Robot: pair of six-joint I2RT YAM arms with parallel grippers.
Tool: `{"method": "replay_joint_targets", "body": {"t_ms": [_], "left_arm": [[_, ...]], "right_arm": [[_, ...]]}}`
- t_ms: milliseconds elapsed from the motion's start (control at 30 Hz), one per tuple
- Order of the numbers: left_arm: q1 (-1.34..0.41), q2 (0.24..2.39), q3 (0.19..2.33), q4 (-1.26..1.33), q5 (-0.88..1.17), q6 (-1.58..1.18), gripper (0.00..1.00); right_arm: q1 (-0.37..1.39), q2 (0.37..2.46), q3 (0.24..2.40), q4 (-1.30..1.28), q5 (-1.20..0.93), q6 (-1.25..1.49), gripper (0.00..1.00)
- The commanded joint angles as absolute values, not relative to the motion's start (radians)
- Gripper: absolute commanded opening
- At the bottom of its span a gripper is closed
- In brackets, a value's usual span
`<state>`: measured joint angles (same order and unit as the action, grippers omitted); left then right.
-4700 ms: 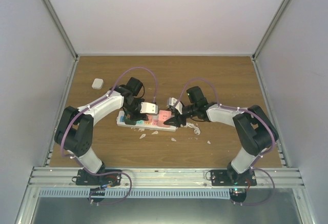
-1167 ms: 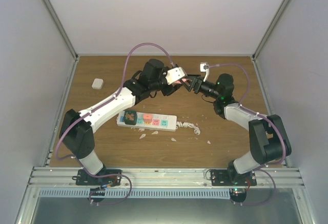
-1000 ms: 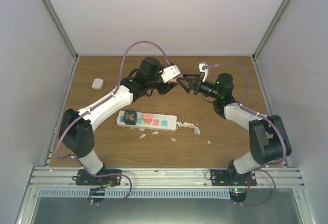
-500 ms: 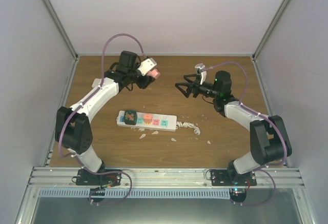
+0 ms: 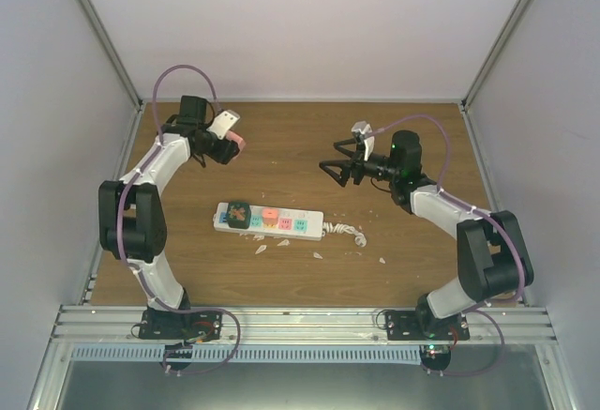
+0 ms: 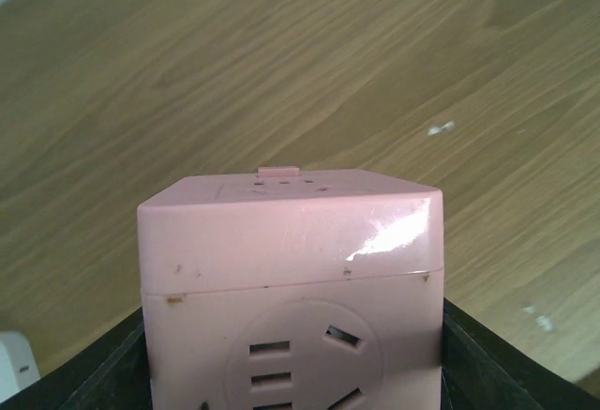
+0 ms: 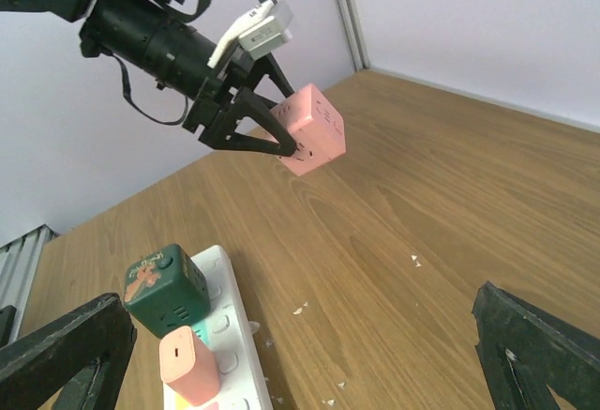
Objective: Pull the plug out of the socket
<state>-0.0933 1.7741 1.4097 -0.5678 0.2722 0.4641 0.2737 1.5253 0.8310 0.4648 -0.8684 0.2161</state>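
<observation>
The left gripper comes down onto the table next, shifting to the left in the top view, because the plug hangs clear of the socket (image 5: 305, 227) above bare wood.
The plug, a pink cube (image 5: 236, 138) with outlet holes on its faces, hangs above the back left of the table, with my left gripper (image 5: 230, 140) shut on it. In the left wrist view the pink cube (image 6: 291, 279) fills the space between the black fingers (image 6: 117, 372). The socket (image 5: 305, 227), a long white strip, lies flat mid-table, far from both grippers. My right gripper (image 5: 336, 168) hovers open and empty at the back, right of centre. From the right wrist I see the cube (image 7: 314, 130) in the left gripper (image 7: 281, 138) and the socket (image 7: 230, 326) below.
A dark green cube adapter (image 5: 238, 214) and a salmon charger (image 5: 269, 216) stand plugged in the strip's left half. Its coiled white cord (image 5: 345, 232) lies at the right end. White flecks (image 5: 319, 255) dot the wood in front. Grey walls enclose the table.
My left arm has swung left and back, carrying the pink cube away from the right gripper. The right gripper has opened wider and risen.
</observation>
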Motion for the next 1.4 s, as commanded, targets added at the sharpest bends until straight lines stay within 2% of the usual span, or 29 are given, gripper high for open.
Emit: {"method": "replay_joint_targets", "body": {"t_ms": [0, 333, 900, 1233, 1300, 1367], "left_arm": [[-0.036, 1.824, 1.441, -0.579, 0.263, 0.477, 0.22], [0.048, 1.956, 1.566, -0.672, 0.208, 0.449, 0.19], [0.070, 2.087, 1.673, -0.714, 0.210, 0.413, 0.25], [0.071, 2.139, 1.713, -0.732, 0.214, 0.403, 0.32], [0.071, 2.140, 1.711, -0.733, 0.219, 0.404, 0.38], [0.072, 2.137, 1.710, -0.734, 0.219, 0.407, 0.49]], "right_arm": [[0.268, 1.544, 0.848, 0.457, -0.886, 0.181, 1.00], [0.271, 1.556, 0.837, 0.480, -0.881, 0.188, 1.00], [0.279, 1.572, 0.833, 0.492, -0.898, 0.184, 1.00], [0.278, 1.585, 0.832, 0.493, -0.914, 0.169, 1.00], [0.278, 1.585, 0.833, 0.491, -0.920, 0.163, 1.00], [0.278, 1.585, 0.832, 0.489, -0.927, 0.155, 1.00]]}}
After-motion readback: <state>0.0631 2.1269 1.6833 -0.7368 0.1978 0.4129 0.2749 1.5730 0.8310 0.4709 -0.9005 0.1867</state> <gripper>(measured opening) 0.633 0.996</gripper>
